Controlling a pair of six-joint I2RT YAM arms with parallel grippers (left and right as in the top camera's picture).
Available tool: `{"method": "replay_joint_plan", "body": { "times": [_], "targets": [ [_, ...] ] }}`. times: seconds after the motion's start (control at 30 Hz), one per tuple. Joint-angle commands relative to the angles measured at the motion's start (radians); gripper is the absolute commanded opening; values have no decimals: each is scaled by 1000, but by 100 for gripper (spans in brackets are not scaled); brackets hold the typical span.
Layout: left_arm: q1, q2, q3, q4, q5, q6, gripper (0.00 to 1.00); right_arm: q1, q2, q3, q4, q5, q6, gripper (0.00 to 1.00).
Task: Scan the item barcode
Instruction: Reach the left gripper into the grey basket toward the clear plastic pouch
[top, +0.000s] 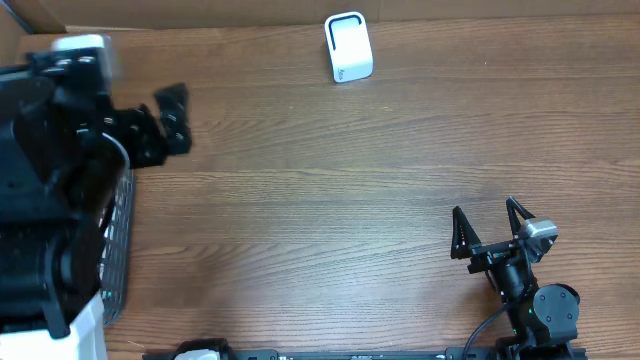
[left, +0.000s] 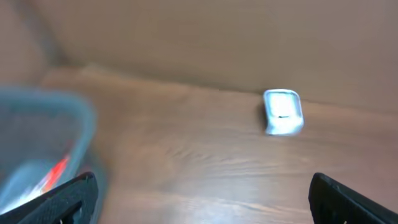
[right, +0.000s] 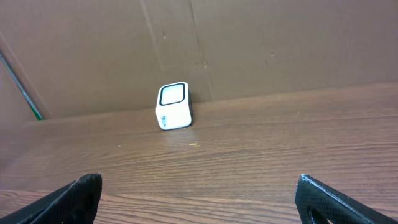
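My left gripper swings from beside the basket over the basket's rim next, tilts downward and lowers inside the basket, where something red and white shows.
A small white barcode scanner with a dark window stands upright at the back of the wooden table, against the cardboard wall; it also shows as the scanner and the scanner. My left gripper is open at the far left, raised beside a basket, and holds nothing. In the left wrist view the left gripper has bare wood between its jaws, and the basket rim is blurred, with something red and white inside. My right gripper is open and empty near the front right, facing the scanner.
A brown cardboard wall runs along the back of the table. The left arm's black body covers most of the basket. Wooden tabletop stretches between the two grippers and the scanner.
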Motion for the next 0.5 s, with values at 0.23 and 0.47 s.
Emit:
{"method": "replay_joint_plan", "body": {
  "times": [0.23,0.47],
  "targets": [
    [495,59,35,-77,-169,-447,100,10,-12,-11,3,9,3,100],
    [674,184,34,-145,-147,-442,100,10,-12,-11,3,9,3,100]
  ]
}}
